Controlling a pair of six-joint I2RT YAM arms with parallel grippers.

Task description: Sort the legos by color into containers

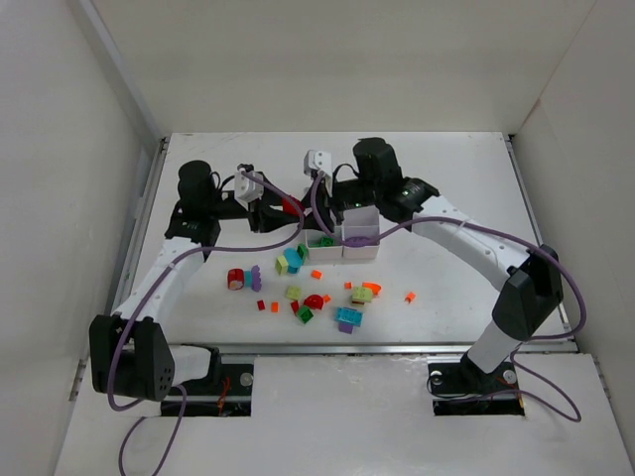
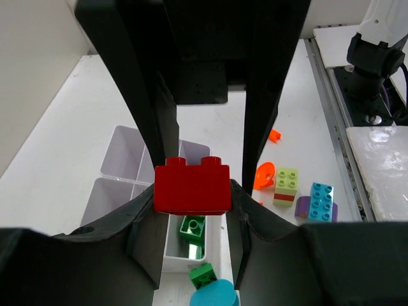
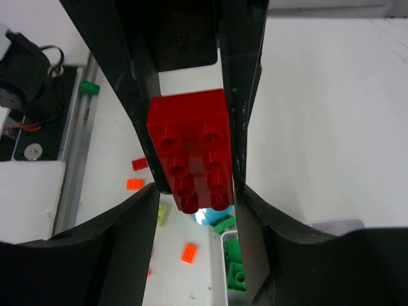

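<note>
The robot's right gripper will first tip downward and then lower the red brick, to get it into the white tray's compartment that looks bare behind the green legos.
One chunky red lego brick [image 1: 290, 205] hangs in the air between both grippers, just left of the white compartment tray [image 1: 362, 253]. My left gripper [image 2: 193, 191] is shut on its sides, studs up [image 2: 191, 186]. My right gripper [image 3: 196, 197] is shut on the same brick [image 3: 191, 153], studs toward that camera. In each wrist view the other arm's black fingers [image 2: 137, 95] flank the brick's far part. Below and to the right is a tray compartment with green legos [image 2: 191, 233]. The other tray compartments [image 2: 121, 159] in the left wrist view look bare.
Loose legos lie in front of the tray: red [image 1: 235, 279], purple [image 1: 256, 278], cyan [image 1: 294, 260], orange [image 1: 317, 274], yellow-green [image 1: 366, 292]. A green brick [image 2: 203, 275] and a cyan round piece [image 2: 215, 294] sit just outside the tray wall. White enclosure walls stand all round.
</note>
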